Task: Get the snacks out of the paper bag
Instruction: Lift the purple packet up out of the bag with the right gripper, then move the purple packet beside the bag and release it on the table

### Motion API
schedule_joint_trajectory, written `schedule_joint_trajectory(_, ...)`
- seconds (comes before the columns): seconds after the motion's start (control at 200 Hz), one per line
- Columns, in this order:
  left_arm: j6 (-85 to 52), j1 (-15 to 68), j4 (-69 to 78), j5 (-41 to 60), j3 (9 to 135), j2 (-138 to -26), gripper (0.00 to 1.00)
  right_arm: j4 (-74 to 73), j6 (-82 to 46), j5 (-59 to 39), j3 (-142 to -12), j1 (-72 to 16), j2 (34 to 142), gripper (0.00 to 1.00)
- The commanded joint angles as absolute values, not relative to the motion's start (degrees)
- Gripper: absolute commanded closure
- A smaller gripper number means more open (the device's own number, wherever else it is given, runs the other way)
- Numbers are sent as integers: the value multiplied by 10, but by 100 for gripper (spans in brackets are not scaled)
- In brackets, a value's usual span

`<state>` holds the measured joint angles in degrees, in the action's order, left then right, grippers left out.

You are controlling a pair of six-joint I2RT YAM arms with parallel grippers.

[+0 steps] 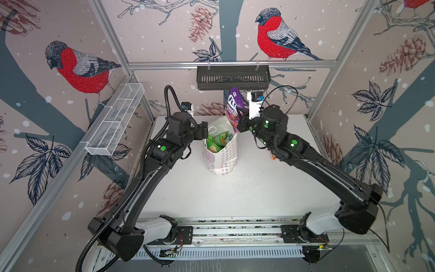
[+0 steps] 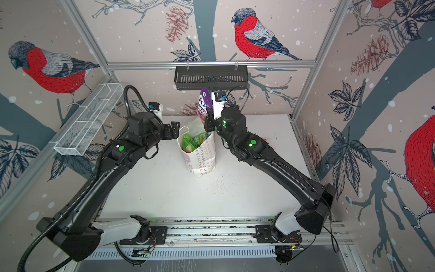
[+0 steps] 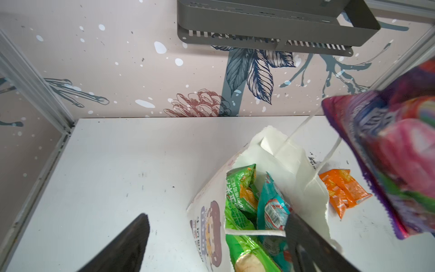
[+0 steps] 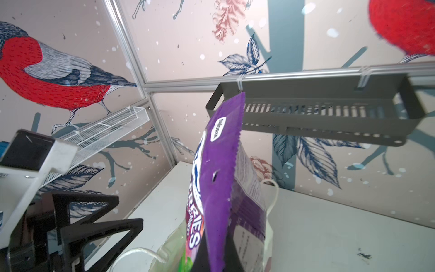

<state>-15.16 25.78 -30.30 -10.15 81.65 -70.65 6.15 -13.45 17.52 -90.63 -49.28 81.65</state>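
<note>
Next, my right gripper carries the purple snack packet away from the bag (image 1: 221, 155) and down to release it beside the orange packet (image 1: 274, 156), where the tabletop is bare.
The white paper bag (image 1: 221, 155) (image 2: 200, 157) stands upright mid-table, mouth open. Green packets (image 1: 215, 142) (image 3: 240, 188) and a teal one (image 3: 273, 207) fill it. My right gripper (image 1: 241, 115) (image 4: 216, 254) is shut on a purple snack packet (image 1: 235, 103) (image 2: 204, 103) (image 4: 219, 188), which hangs above the bag's far right rim. My left gripper (image 1: 203, 131) (image 3: 216, 216) is open at the bag's left rim. One finger (image 3: 303, 240) is over the bag's mouth by a cord handle (image 3: 254, 232), and the other finger (image 3: 131, 242) is outside. An orange packet (image 3: 343, 190) (image 1: 274, 156) lies on the table right of the bag.
A black slotted shelf (image 1: 233, 77) hangs on the back wall just above the lifted packet. A white wire basket (image 1: 115, 120) is fixed to the left wall. Dark crumbs (image 1: 240, 186) speckle the white table in front of the bag.
</note>
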Motion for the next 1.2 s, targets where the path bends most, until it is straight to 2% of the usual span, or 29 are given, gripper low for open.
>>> schedule_joint_trajectory(0.0, -165, 257, -297, -73, 827, -710, 9, 17, -123, 236, -878, -487, 777, 100)
schedule_joint_trajectory(0.27, -172, 258, -311, -78, 833, -730, 9, 24, -169, 252, -769, -426, 681, 100)
schedule_joint_trajectory(0.56, -160, 257, -324, -83, 877, -769, 8, 34, -250, 174, -614, -326, 633, 100)
schedule_joint_trajectory(0.76, -152, 256, -336, -73, 903, -788, 8, 78, -291, 76, -585, -263, 675, 100)
schedule_joint_trajectory(1.196, -125, 254, -312, -85, 901, -778, 8, 150, -312, 44, -574, -228, 784, 100)
